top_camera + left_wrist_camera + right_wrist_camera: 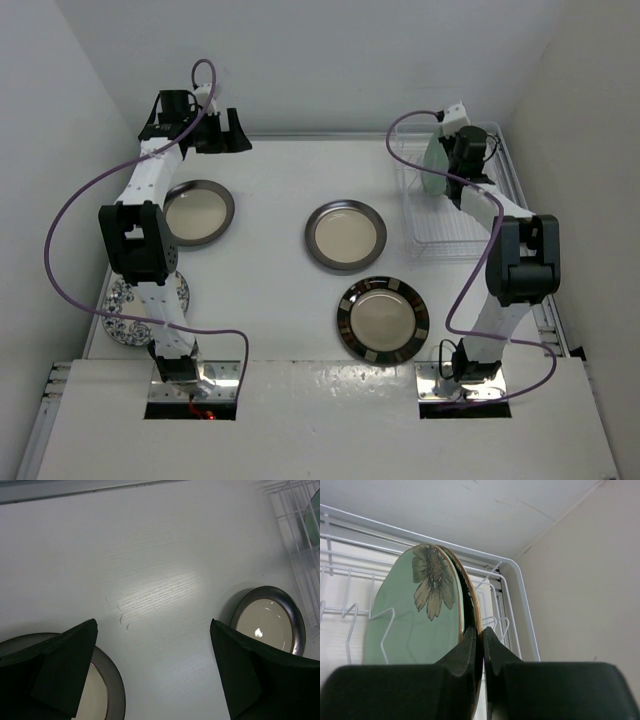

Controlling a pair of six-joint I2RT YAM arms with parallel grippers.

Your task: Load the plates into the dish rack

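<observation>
I should next swing my left gripper back toward the side and down onto the nearer cream plate's wall-side rim (pixel 167 212), which is below and back from it.
The dish rack (pixel 440 243) stands at the back right. In it a mint-green plate (pixel 415 620) with a flower mark stands upright, and a second plate (pixel 470 600) stands edge-on just behind it. My right gripper (pixel 481 632) is shut on that second plate's rim, and it shows over the rack (pixel 450 160) from above. My left gripper (pixel 152 625) hangs open and holds nothing, at the back left (pixel 222 135). Flat on the table lie two cream plates with dark rims (pixel 198 212) (pixel 345 235), a black-banded plate (pixel 383 320) and a blue-floral plate (pixel 125 300) partly under the left arm.
White walls close in the table on the left, back and right. The rack's wire rim (pixel 517 580) runs close to the right wall. Purple cables loop from both arms over the table's near part.
</observation>
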